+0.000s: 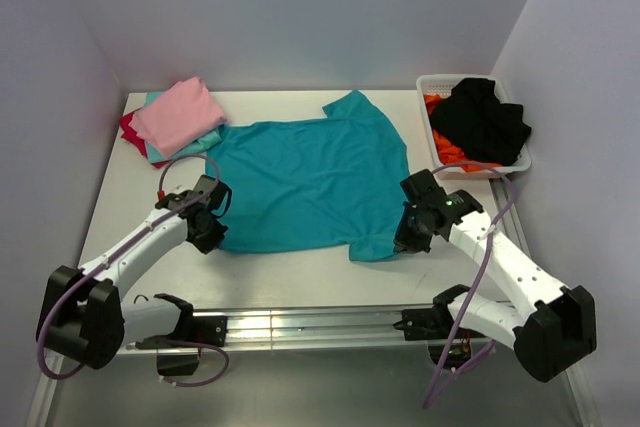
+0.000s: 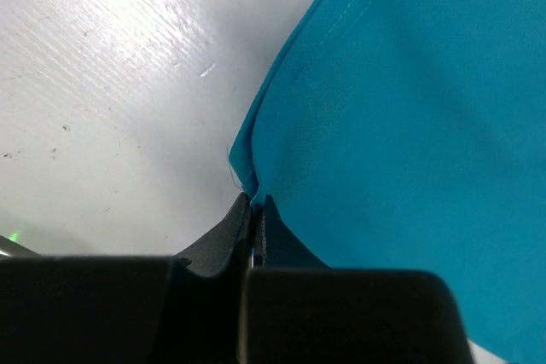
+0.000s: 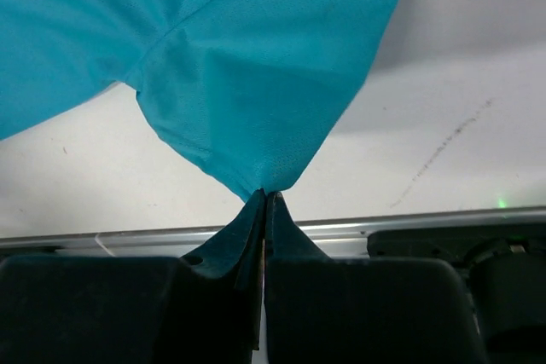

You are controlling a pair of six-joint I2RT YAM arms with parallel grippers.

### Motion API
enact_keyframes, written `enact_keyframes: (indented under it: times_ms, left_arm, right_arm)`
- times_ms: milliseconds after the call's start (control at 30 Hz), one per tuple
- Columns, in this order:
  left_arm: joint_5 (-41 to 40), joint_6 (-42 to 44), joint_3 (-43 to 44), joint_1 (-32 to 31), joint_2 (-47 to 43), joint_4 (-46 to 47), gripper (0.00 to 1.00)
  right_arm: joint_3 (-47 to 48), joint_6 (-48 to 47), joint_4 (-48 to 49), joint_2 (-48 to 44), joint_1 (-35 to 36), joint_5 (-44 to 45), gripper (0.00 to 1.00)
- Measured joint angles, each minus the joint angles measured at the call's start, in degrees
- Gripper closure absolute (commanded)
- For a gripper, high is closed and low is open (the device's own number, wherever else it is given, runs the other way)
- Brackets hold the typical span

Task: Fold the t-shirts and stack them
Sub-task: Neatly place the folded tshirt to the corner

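Observation:
My left gripper lifts the t-shirt's pinched near corner over its flat body next and releases the corner, since that body lies outward, toward the folded stack.
A teal t-shirt (image 1: 305,182) lies spread flat on the white table (image 1: 300,267), its hem to the left and a sleeve at the near right. My left gripper (image 1: 210,237) is shut on the shirt's near-left corner (image 2: 247,168); the cloth bunches into the closed tips. My right gripper (image 1: 405,240) is shut on the near-right sleeve (image 3: 256,100), which rises off the table in a taut peak. A stack of folded t-shirts sits at the back left: pink (image 1: 180,114) on top, lighter teal (image 1: 190,147) and red (image 1: 130,129) beneath.
A white mesh basket (image 1: 440,87) at the back right holds black (image 1: 482,119) and orange (image 1: 440,117) clothing. A metal rail (image 1: 300,322) runs along the near table edge, also in the right wrist view (image 3: 384,226). Walls close in on three sides.

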Motion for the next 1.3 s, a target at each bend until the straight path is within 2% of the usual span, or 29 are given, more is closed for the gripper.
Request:
enact_keyframes:
  times_ms: [333, 467, 767, 1000, 1133, 1300]
  left_arm:
    - [2.58, 2.78, 1.86, 0.17, -3.19, -4.31, 1.0]
    - [2.58, 4.15, 4.96, 1.57, -4.46, -5.92, 1.0]
    - [2.99, 7.98, 12.28, 6.64, 0.76, -5.42, 1.0]
    - [4.76, 10.82, 17.29, 10.8, 7.43, -3.54, 1.0]
    - [5.73, 12.41, 21.29, 13.25, 13.11, -1.77, 1.0]
    - [6.1, 14.73, 30.88, 15.91, 25.51, 0.96, 0.98]
  right_arm:
    - [5.9, -0.2, -9.88, -3.41, 0.0, 2.99, 1.0]
    - [9.09, -0.22, -10.88, -2.01, 0.0, 4.26, 1.0]
    - [22.12, -3.5, -9.03, 12.35, -0.83, 7.17, 1.0]
    - [33.83, -7.21, -7.52, 23.71, -4.68, 8.48, 1.0]
    - [41.09, -8.85, -7.13, 30.58, -7.21, 8.87, 1.0]
    - [50.69, -10.34, -6.16, 42.29, -9.14, 9.07, 1.0]
